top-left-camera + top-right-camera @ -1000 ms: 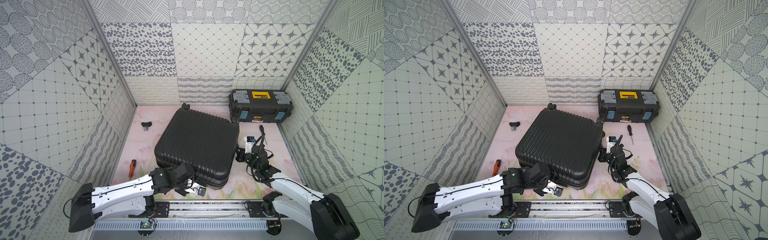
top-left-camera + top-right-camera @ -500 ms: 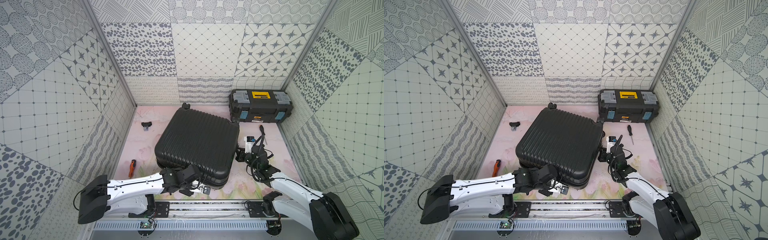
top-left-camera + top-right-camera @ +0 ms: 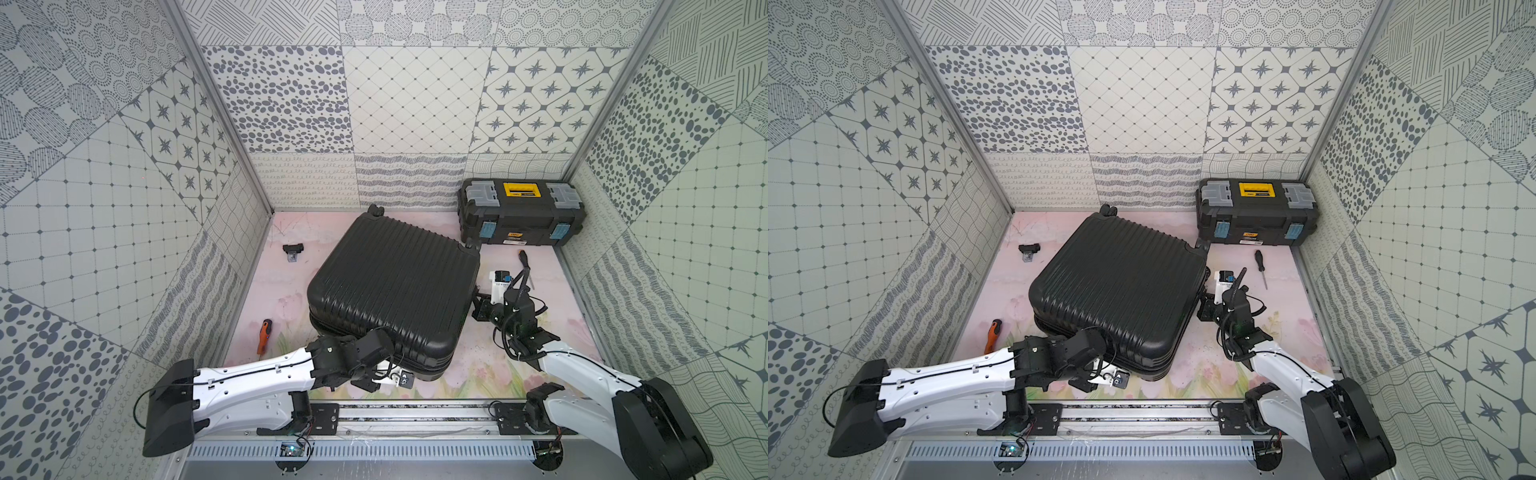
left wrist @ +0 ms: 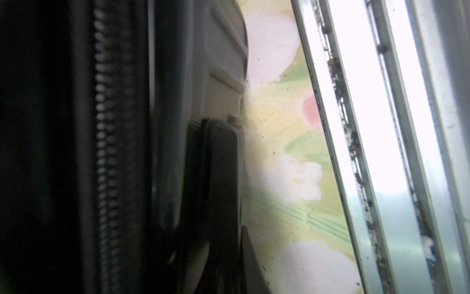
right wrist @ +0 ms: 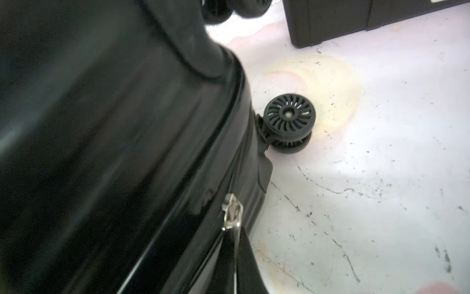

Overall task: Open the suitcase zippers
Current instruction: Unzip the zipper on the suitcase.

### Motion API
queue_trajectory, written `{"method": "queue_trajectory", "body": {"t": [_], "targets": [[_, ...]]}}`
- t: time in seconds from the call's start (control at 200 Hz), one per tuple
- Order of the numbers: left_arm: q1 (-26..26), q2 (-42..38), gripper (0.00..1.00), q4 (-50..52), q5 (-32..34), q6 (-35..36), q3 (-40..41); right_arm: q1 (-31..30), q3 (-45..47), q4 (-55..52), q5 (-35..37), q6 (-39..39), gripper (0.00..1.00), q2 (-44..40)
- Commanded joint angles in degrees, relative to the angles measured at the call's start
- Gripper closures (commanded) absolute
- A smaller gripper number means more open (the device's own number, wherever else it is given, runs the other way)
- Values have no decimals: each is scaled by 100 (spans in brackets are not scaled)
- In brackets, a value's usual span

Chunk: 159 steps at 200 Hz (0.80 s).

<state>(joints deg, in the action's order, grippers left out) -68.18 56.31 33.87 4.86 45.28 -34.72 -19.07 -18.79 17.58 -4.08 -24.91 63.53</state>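
Next, my right gripper draws the silver slider's pull outward along the seam toward the caster wheel [image 5: 289, 120] and releases it there. The silver slider [image 5: 231, 212] sits short of that corner of the suitcase.
The black ribbed suitcase [image 3: 395, 286] [image 3: 1121, 286] lies flat in the middle of the floor. Its zippers run along the seam, with coil teeth [image 4: 106, 152] in the left wrist view and a silver slider [image 5: 231, 212] in the right wrist view. My left gripper [image 3: 395, 376] [image 4: 229, 229] is at the suitcase's near edge. It is shut on a black pull tab [image 4: 221, 173] beside the seam. My right gripper [image 3: 478, 309] [image 5: 235, 230] is at the suitcase's right side. It is shut on the pull hanging from the silver slider, and the pull is hidden between the fingers [image 5: 246, 257].
A black toolbox [image 3: 521, 216] with a yellow handle stands at the back right. An orange screwdriver [image 3: 264, 336] lies left of the suitcase, and a black screwdriver [image 3: 524, 262] lies right of it. A caster wheel [image 5: 288, 119] sticks out near my right gripper. The metal rail [image 3: 415, 415] runs along the front.
My left arm reached right along the near edge, then drew back slightly. Its gripper closed at the seam. The right arm and the suitcase have moved slightly.
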Motion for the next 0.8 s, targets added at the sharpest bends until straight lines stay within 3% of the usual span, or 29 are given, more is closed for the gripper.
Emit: {"method": "queue_trajectory", "body": {"t": [0.0,0.305,0.605,0.715,0.79], "targets": [[-2,-401,100,702,261,449,85,322,-373,462,329,-53,100,252],[-3,-580,100,780,260,861,331,1149,-1327,711,-220,5,100,1481],[-3,-654,100,754,152,922,407,1340,-2519,557,-1047,285,100,2414],[-2,-571,100,569,156,854,404,1345,-2848,256,-1534,357,73,2645],[-2,-518,100,394,205,738,374,1293,-2785,295,-1623,224,66,2553]]}}
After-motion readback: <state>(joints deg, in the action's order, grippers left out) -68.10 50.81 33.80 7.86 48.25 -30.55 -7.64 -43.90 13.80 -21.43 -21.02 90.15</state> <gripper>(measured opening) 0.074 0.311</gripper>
